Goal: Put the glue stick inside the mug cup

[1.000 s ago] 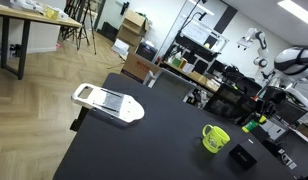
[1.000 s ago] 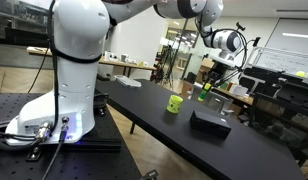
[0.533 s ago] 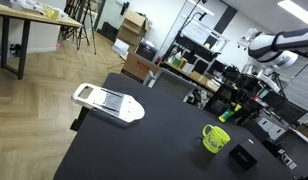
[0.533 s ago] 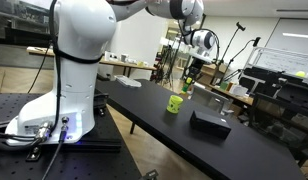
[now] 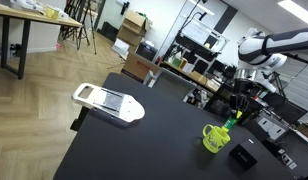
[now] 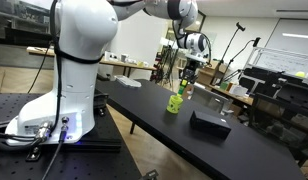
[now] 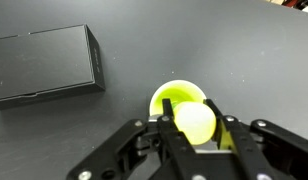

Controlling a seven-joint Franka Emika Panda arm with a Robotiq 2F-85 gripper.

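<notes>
My gripper will next move down toward the mug's opening (image 5: pixel 213 129) (image 7: pixel 174 92) and release the green glue stick inside, since the glue stick already points down at that opening.
The lime yellow-green mug (image 5: pixel 214 140) stands on the black table near its far end and also shows in an exterior view (image 6: pixel 174 103). My gripper (image 5: pixel 233 112) (image 6: pixel 187 82) hangs just above it, shut on the green glue stick (image 5: pixel 230 124) (image 6: pixel 184 91), which points down at the mug's mouth. In the wrist view the glue stick's round end (image 7: pixel 194 125) sits between the fingers (image 7: pixel 192 110), right over the mug's opening (image 7: pixel 174 97).
A flat black box (image 5: pixel 242 157) (image 6: pixel 209 122) (image 7: pixel 44 65) lies close beside the mug. A white slicer (image 5: pixel 107 102) lies at the other end of the black table (image 5: pixel 144 145). Cluttered desks and equipment stand behind the table.
My gripper has carried the glue stick across and down, from off to the side of the mug to just above its mouth.
</notes>
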